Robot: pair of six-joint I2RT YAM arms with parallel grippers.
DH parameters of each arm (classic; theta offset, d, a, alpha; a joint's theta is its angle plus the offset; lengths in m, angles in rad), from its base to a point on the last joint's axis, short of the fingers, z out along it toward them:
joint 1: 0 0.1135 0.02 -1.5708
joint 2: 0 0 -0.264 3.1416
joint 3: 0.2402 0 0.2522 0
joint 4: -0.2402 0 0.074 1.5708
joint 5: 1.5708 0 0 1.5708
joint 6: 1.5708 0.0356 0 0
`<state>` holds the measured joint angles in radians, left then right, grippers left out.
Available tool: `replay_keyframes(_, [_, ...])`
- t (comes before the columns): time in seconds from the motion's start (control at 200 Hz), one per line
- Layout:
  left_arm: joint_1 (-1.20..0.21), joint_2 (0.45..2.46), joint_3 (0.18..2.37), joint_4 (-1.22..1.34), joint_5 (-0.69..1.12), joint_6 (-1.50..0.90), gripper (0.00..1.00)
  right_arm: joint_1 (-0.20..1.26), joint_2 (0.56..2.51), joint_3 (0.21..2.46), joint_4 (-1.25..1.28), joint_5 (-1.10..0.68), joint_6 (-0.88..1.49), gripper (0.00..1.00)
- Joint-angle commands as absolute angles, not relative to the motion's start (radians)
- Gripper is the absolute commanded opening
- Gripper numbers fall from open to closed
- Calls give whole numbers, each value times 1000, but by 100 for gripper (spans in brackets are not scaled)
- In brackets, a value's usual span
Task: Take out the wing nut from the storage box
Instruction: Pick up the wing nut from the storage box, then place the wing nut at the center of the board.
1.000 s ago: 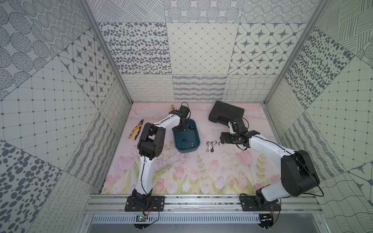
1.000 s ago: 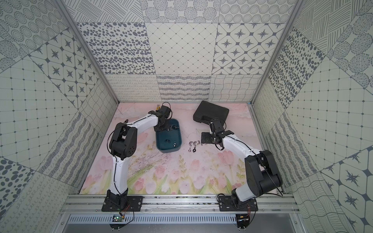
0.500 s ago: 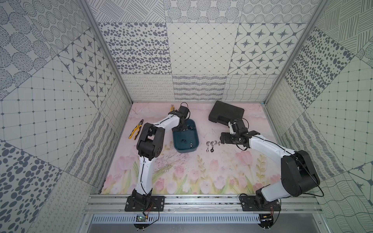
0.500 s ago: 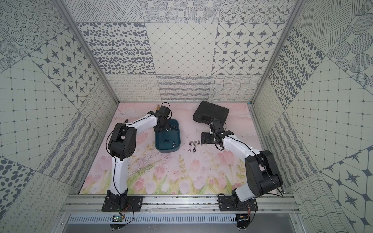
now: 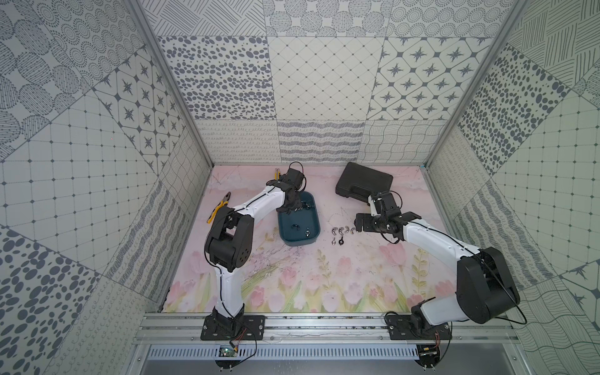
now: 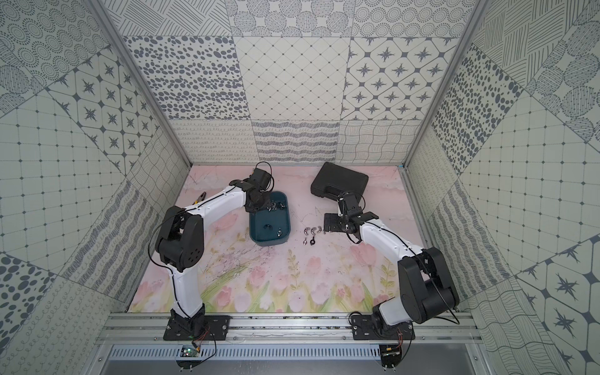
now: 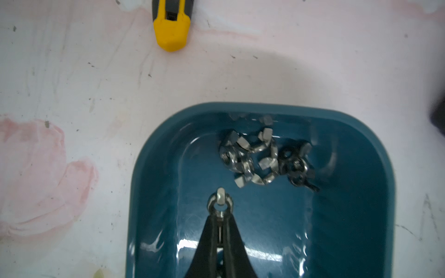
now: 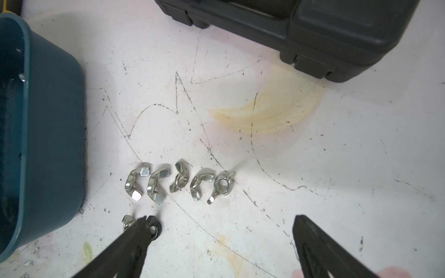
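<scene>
The bare mat by the row's black nut (image 5: 349, 241) lies beyond the storage box's side from my left gripper, so I should next lift it clear, swing it across and lower it to release.
The dark teal storage box (image 5: 300, 242) (image 6: 269, 241) lies on the mat left of centre. My left gripper (image 7: 220, 216) (image 5: 290, 207) reaches into its far end and is shut on a silver wing nut (image 7: 220, 201), pinched by one wing at the fingertips, above the floor of the box. A cluster of wing nuts (image 7: 250, 158) lies beyond it against the far wall, with a black one (image 7: 296, 166) beside them. My right gripper (image 8: 221, 219) (image 5: 358, 224) hangs open over the mat, right of the box, holding nothing.
A row of silver wing nuts (image 8: 178, 183) (image 5: 342, 231) lies on the mat between the box and my right gripper, with a black one (image 8: 154, 228) nearer. A black case (image 5: 363, 185) sits at the back right. Yellow pliers (image 5: 220, 207) lie left of the box, and a yellow knife (image 7: 171, 29) lies behind it, near its far left corner.
My left gripper's jaws have closed the last bit onto the wing nut inside the box. My left arm has risen and shifted a little; my right arm has stayed almost where it was.
</scene>
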<state>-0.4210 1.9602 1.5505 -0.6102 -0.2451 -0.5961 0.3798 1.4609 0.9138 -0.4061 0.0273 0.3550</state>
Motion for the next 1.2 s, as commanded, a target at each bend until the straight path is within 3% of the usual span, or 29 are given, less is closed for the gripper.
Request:
replay_keyframes(0.0, [-504, 1860, 1519, -630, -198, -544, 2, 382, 1430, 897, -378, 45, 364, 97])
replay_keyframes(0.23, [-691, 1802, 1518, -643, -143, -545, 3, 317, 1389, 854, -387, 41, 368, 97])
replay_keyframes(0.555, [-907, 1969, 1592, -592, -56, -636, 3, 248, 1335, 837, -434, 51, 360, 97])
replay_keyframes(1.196, [-943, 2211, 1722, -579, -157, -716, 3, 212, 1267, 802, -454, 29, 345, 97])
